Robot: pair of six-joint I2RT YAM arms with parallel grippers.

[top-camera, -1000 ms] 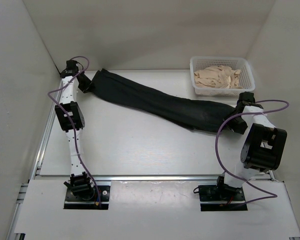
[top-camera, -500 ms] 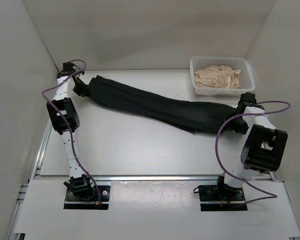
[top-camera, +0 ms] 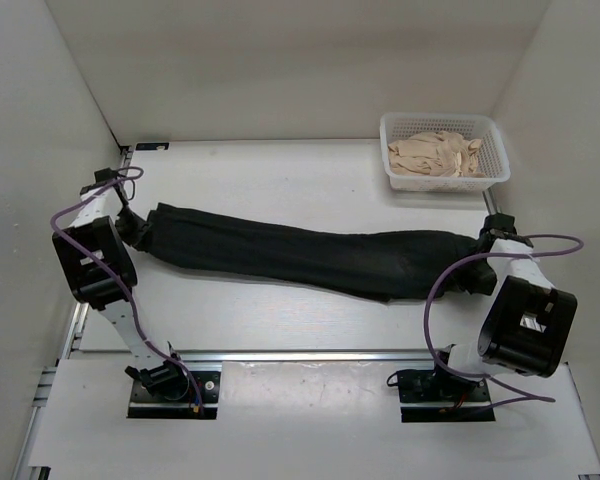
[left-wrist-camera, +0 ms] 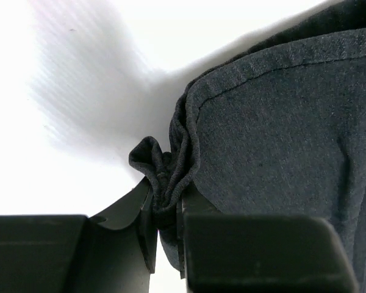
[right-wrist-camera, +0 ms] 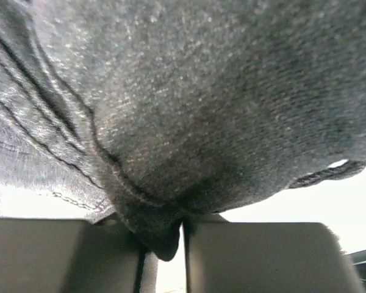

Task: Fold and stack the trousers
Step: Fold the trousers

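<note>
The trousers are stretched out lengthwise. My left gripper will next carry their bunched hem to the right in the top view and let go of it over their middle.
The black trousers point(top-camera: 300, 258) lie stretched in a long band across the table from left to right. My left gripper point(top-camera: 138, 232) is shut on the bunched hem at the left end point(left-wrist-camera: 165, 183). My right gripper point(top-camera: 477, 272) is shut on the fabric at the right end point(right-wrist-camera: 165, 232). The dark cloth fills most of the right wrist view, and a stitched seam point(right-wrist-camera: 67, 122) runs across it. In the left wrist view the cloth point(left-wrist-camera: 280, 134) spreads to the right over the white table.
A white mesh basket point(top-camera: 499, 170) with a beige cloth pile point(top-camera: 438, 154) stands at the back right. White walls close in on the left, the right and the back. An aluminium rail point(top-camera: 310, 354) runs along the table's near edge.
Both arms have drawn the trousers toward the near side. The left end came from the back left corner down along the left wall, and the band now lies nearly level.
</note>
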